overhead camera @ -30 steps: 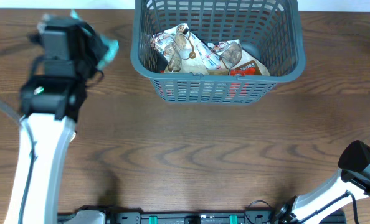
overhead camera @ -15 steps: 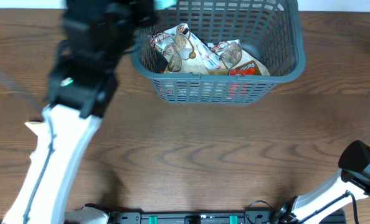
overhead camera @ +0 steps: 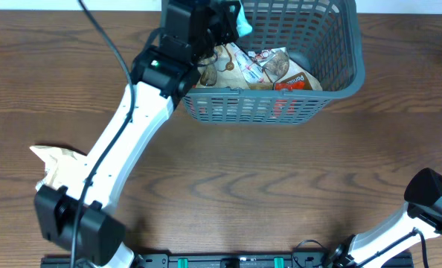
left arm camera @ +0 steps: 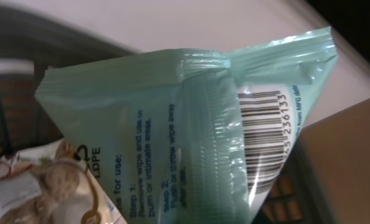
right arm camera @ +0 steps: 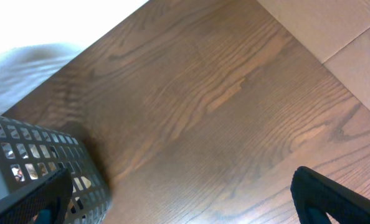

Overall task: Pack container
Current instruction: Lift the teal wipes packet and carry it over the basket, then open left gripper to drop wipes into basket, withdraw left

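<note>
The pale green wipes packet hangs over the open basket, so my left gripper should next lower it toward the snack packets by the basket's near side and let it go.
The container is a grey-blue slotted basket at the table's far edge, with snack packets lying inside. My left gripper hangs over the basket's left end, shut on a pale green wipes packet. In the left wrist view that packet fills the frame and hides the fingers; a snack packet lies below it. My right gripper stands open over bare table, its fingertips wide apart, with the basket off to its left.
A beige packet lies on the wooden table at the left, beside the left arm's lower link. The right arm rests at the bottom right corner. A cardboard surface shows beyond the table's edge.
The left arm has swung from the table's far left to over the basket's left end, carrying the green packet. The right arm has not moved.
</note>
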You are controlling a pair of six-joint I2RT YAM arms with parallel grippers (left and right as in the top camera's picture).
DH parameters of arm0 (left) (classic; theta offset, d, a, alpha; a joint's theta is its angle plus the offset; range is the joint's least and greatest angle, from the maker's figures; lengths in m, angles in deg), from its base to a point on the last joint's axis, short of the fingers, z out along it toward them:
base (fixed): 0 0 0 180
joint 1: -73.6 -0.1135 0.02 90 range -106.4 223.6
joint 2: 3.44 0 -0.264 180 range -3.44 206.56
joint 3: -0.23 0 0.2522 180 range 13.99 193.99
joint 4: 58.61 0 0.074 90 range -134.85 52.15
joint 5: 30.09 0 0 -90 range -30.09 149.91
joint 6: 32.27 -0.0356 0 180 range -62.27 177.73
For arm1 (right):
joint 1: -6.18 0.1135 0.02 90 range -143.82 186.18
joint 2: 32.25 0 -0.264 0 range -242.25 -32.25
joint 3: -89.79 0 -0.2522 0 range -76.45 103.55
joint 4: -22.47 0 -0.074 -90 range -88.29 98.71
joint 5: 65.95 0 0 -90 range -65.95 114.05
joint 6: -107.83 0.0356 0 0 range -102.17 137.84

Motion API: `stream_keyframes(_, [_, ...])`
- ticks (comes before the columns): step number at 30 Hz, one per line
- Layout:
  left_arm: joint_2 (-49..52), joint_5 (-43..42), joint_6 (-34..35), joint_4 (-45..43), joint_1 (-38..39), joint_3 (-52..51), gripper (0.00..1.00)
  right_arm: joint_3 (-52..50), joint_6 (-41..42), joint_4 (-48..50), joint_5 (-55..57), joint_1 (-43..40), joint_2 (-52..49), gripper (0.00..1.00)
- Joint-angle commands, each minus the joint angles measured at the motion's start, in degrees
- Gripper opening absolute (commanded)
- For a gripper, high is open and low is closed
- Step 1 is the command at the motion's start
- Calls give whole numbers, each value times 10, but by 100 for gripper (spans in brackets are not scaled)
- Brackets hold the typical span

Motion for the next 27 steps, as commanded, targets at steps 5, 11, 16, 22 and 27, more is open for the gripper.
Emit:
stream_keyframes(5, [33,20,-12,56,-1,3,6,-3,8,-1,-2,-2,-2,99])
stream_keyframes(11, [52,20,-38,95,-1,3,6,-3,8,-1,-2,-2,-2,99])
stream_keyframes(16, [70,20,-51,129,-1,2,6,-3,8,-1,-2,-2,-2,99])
stream_keyframes(22, [78,20,-57,143,-1,2,17,-3,8,-1,-2,-2,-2,99])
stream_keyframes(27, [78,20,-64,134,-1,2,71,-3,8,-1,-2,-2,-2,99])
